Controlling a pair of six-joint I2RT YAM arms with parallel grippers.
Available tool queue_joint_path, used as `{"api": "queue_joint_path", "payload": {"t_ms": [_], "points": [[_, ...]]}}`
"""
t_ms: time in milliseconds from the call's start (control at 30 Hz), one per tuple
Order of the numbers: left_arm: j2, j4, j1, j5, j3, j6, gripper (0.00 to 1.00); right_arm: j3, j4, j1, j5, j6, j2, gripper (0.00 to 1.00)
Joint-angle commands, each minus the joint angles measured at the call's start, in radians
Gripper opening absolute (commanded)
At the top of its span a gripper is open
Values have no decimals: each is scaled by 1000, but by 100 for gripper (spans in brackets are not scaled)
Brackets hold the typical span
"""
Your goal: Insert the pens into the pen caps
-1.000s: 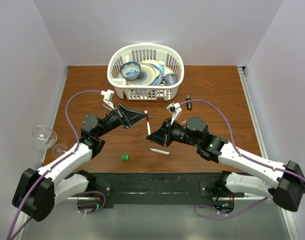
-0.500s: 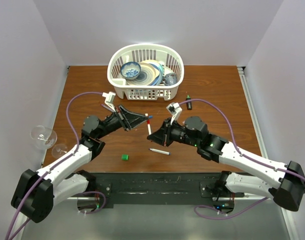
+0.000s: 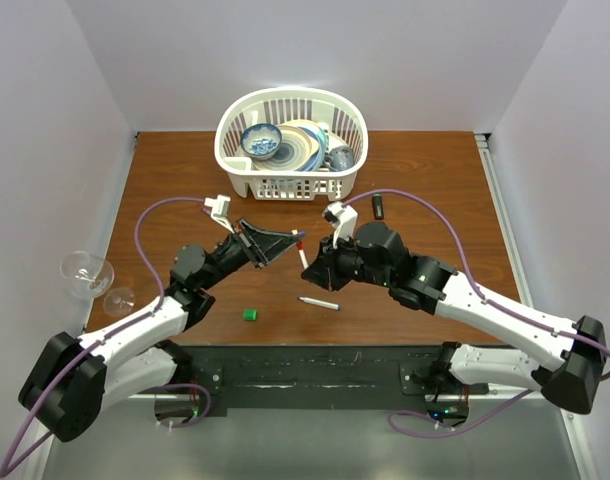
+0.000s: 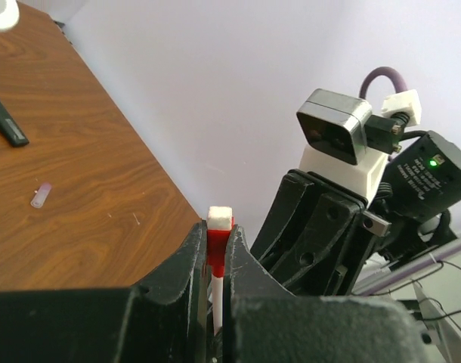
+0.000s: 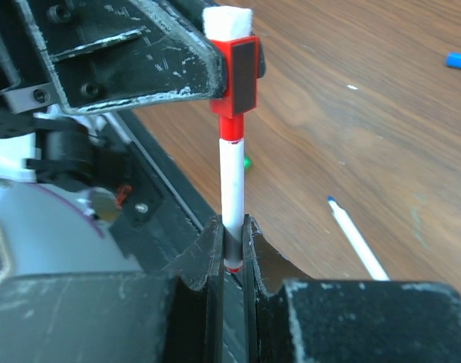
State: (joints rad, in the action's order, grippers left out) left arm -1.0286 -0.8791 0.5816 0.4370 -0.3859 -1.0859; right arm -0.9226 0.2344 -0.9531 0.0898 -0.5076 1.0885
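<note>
The left gripper will next tilt downward and go down to the bare wood beyond the green cap to let go, because the white pen's end is inside the red cap (image 4: 219,240).
My left gripper (image 3: 290,243) (image 4: 218,249) is shut on the red pen cap (image 4: 219,240) (image 5: 236,76) above the table's middle. A white pen (image 5: 232,178) (image 3: 303,257) stands with its top end inside that cap, and my right gripper (image 3: 313,268) (image 5: 230,242) is shut on its lower end. A second white pen (image 3: 318,302) (image 5: 359,238) with a blue tip lies on the table below them. The green cap (image 3: 249,314) lies near the front edge. The blue cap (image 5: 459,60) lies farther off. The black marker (image 3: 378,206) (image 4: 7,130) lies at the back right.
A white basket (image 3: 290,185) full of dishes stands at the back centre. One wine glass (image 3: 88,272) stands on the table's left edge. A small pale piece (image 4: 40,195) lies on the wood near the marker.
The right arm has swung left and toward the back, and the left gripper has shifted toward it. The pen now leans with its top in the red cap.
</note>
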Motion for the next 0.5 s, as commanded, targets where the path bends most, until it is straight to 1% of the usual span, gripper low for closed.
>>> {"api": "queue_joint_path", "payload": {"t_ms": [0,100,167,300,400,467], "points": [[-13,52,102,123,78,6,0,-194,-195,24,-206,78,25,0],[-19,66,130,108,81,20,0,-225,-201,24,-229,92,45,0],[-25,20,150,88,100,6,0,-252,-196,24,-246,98,53,0],[-66,-3,225,46,113,0,0,-298,-193,24,-272,136,68,0],[-120,-66,283,35,116,-6,0,-338,-187,25,-282,175,85,0],[-142,-116,302,31,117,-12,0,-367,-179,33,-268,191,102,0]]}}
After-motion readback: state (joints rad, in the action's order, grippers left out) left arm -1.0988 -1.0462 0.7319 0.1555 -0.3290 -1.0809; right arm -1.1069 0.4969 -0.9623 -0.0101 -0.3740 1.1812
